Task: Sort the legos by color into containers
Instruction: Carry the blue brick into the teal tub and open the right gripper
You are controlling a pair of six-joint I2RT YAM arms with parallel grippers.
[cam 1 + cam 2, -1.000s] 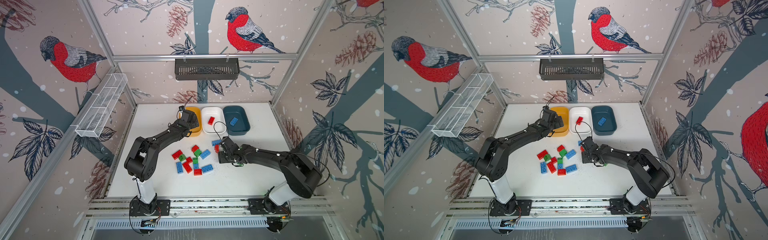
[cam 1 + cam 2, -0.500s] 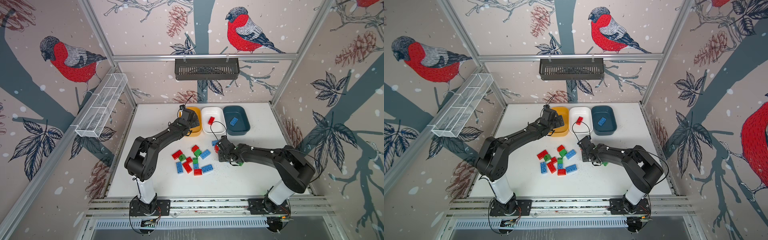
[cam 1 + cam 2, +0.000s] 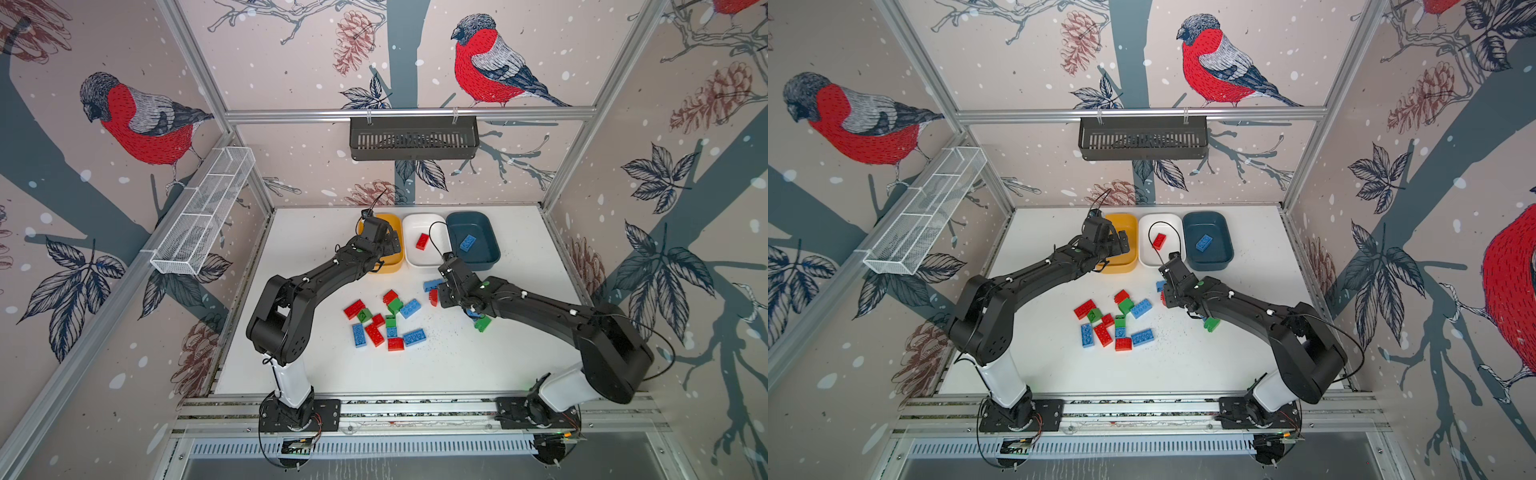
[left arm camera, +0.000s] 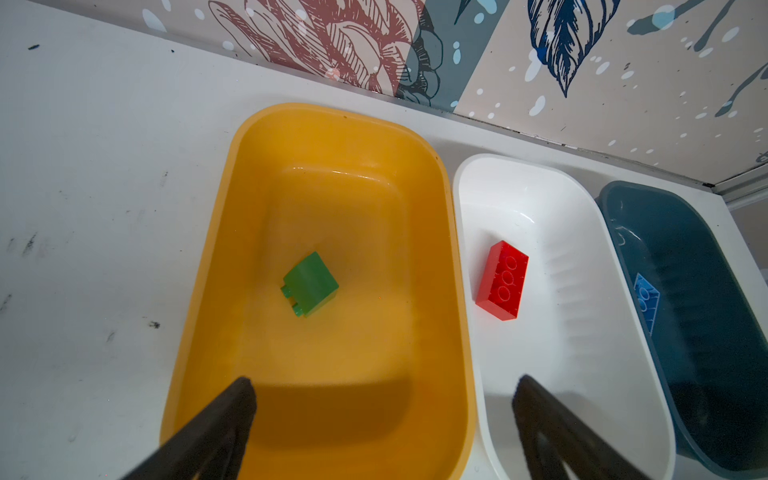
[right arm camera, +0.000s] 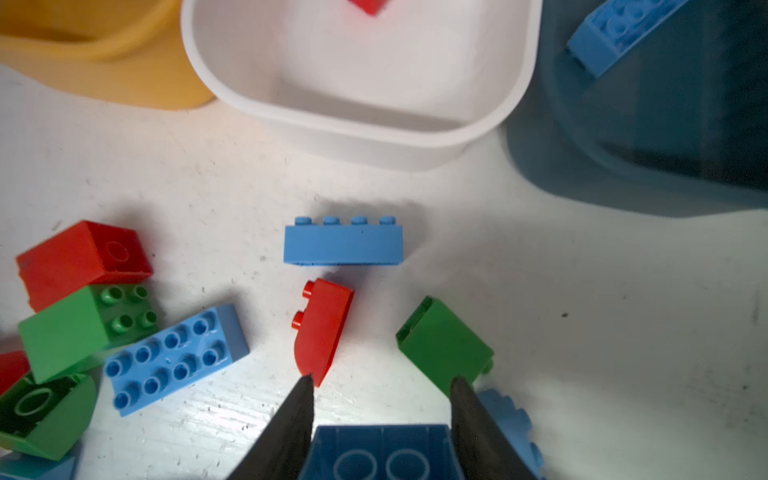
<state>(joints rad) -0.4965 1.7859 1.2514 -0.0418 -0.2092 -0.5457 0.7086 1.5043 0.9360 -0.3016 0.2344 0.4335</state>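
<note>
I will next lift my matching lego with my right gripper and carry it outward to release it over the teal container (image 3: 476,246) (image 5: 660,108), because that container lies outward and already has a blue lego in it.
My left gripper (image 4: 384,382) hangs open and empty over the near end of the yellow container (image 4: 332,145), where one green lego (image 4: 311,284) lies. The white container (image 4: 582,291) holds a red lego (image 4: 503,280), and the teal container (image 4: 706,332) holds a blue lego (image 4: 646,299). My right gripper (image 5: 381,379) is low over the table just in front of the white container (image 3: 415,259), shut on a blue lego (image 5: 380,453). Just past its tips lie a red curved lego (image 5: 320,328), a blue oblong lego (image 5: 343,241) and a green lego (image 5: 444,345).
A cluster of several red, green and blue legos (image 3: 386,322) lies mid-table, left of my right gripper (image 3: 444,297). A green lego (image 3: 482,322) sits beside the right forearm. A black slotted basket (image 3: 413,137) hangs on the back wall and a wire rack (image 3: 203,212) on the left wall.
My right gripper's jaws have closed in on the blue lego, and the right arm has lifted and moved across. The left arm has stayed over the yellow container.
</note>
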